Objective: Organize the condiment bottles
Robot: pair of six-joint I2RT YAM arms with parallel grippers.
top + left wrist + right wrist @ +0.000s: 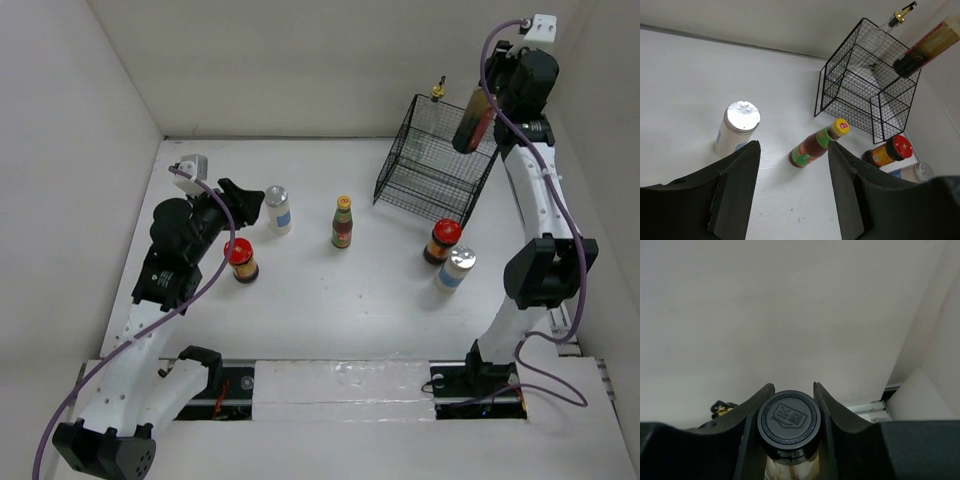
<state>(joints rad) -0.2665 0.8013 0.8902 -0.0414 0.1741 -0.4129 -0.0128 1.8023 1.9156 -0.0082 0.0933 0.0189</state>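
Note:
Next, my right gripper lowers the dark bottle into the basket's empty space beside the gold-capped bottle, which lies below the gripper, and releases the black cap.
My right gripper is held high over the black wire basket, shut on the dark black-capped bottle, which is tilted. The tall clear gold-capped bottle stands in the basket's far corner. My left gripper is open and holds nothing; it hovers between a white silver-lidded shaker and a red-lidded jar. Ahead of it stands the small yellow-capped bottle. A second red-lidded jar and a second shaker stand in front of the basket.
White walls close the table in at the back and on both sides. The basket stands at the back right, near the corner. The right arm's base and its cables are at the near edge.

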